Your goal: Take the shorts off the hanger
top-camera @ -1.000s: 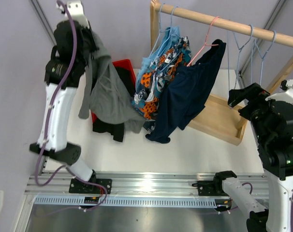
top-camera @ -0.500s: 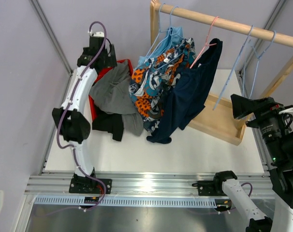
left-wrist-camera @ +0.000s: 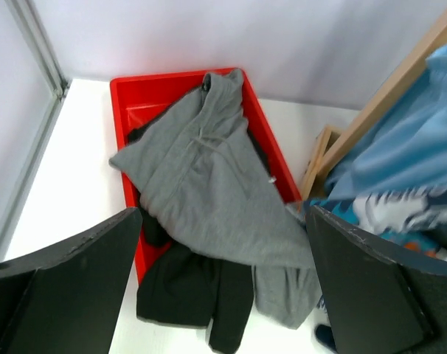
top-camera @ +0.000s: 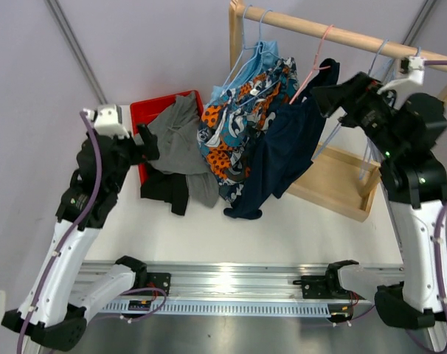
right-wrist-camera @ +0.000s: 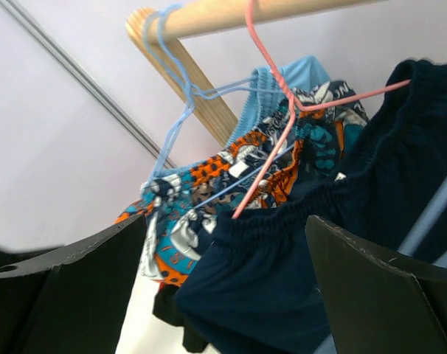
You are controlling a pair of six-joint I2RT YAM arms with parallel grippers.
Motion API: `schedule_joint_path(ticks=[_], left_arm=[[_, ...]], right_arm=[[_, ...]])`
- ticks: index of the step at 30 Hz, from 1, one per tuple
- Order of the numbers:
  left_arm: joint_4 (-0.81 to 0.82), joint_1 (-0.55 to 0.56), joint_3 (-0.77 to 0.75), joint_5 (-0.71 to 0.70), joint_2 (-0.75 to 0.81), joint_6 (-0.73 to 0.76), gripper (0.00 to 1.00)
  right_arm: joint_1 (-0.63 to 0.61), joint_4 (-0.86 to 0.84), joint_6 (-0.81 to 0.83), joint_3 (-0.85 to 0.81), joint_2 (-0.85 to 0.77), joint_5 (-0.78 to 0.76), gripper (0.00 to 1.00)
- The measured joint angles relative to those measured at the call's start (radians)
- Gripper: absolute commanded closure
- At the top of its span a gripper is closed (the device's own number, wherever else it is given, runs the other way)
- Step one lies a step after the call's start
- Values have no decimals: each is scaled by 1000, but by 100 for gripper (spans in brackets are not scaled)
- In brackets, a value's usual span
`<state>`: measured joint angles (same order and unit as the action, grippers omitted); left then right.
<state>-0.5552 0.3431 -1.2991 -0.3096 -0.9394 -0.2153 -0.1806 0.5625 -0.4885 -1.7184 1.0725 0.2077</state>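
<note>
I will next move my right gripper to the left in the top view, onto the pink hanger's near arm [top-camera: 303, 86] [right-wrist-camera: 269, 162], where the hanger's wire shows above the waistband of the navy shorts.
Navy shorts [top-camera: 282, 147] [right-wrist-camera: 341, 243] hang on a pink hanger [top-camera: 316, 55] [right-wrist-camera: 282, 96] from the wooden rail [top-camera: 341, 33]. To their left hang patterned orange-and-blue shorts [top-camera: 238, 118] [right-wrist-camera: 209, 199] and light blue shorts [top-camera: 257, 63] on blue hangers. Grey shorts [top-camera: 175, 140] [left-wrist-camera: 209, 192] lie loose over the red bin [top-camera: 146, 118], on top of black shorts [top-camera: 168, 190] [left-wrist-camera: 186, 287]. My left gripper [top-camera: 146, 140] [left-wrist-camera: 223, 214] hovers open above the grey pair and holds nothing. My right gripper [top-camera: 330, 92] [right-wrist-camera: 223, 221] is open and empty, just right of the navy waistband.
Two empty light hangers [top-camera: 378, 63] hang further right on the rail, close behind my right arm. The rack's wooden base tray [top-camera: 334, 181] lies on the white table under them. A wooden upright [left-wrist-camera: 386, 96] stands right of the bin.
My left gripper opened and let the grey shorts fall onto the bin, then drew back towards me. My right arm rose and swung left to the navy shorts.
</note>
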Motion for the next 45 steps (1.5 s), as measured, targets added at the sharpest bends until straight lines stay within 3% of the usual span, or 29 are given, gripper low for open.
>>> schedule_joint_path(ticks=[10,19,20,22,23,25,26,28,38,41,45], left_arm=[[-15,2,344,30,122,-13,1],[16,3,376,37,185,-14,1],[19,3,376,39,186,-14,1],[23,3,376,49,186,-14,1],[23,3,376,53,186,-14,1],[23,3,376,55,186,-14,1],[23,3,376,56,186,-14,1],[23,3,376,57,186,-14,1],[35,26,379,104,218,-13,1],[45,126,349,137,237,-14,1],[92,341,214,180,175,-12,1]], right_arm=[[-68,-88,0,1,154,-62,9],[-117,-177,-1,29,251,-140,17],[-122,-180,0,34,259,-150,21],[-128,-183,3,39,273,-166,40],[-131,-192,0,41,278,-171,55],[-132,-204,-1,45,286,-178,68],[-132,-213,-4,45,292,-182,85],[-132,-216,-21,47,301,-186,100],[-135,-215,-32,51,301,-238,100],[-135,-173,-33,25,278,-248,100],[-147,-139,-40,-42,231,-248,100]])
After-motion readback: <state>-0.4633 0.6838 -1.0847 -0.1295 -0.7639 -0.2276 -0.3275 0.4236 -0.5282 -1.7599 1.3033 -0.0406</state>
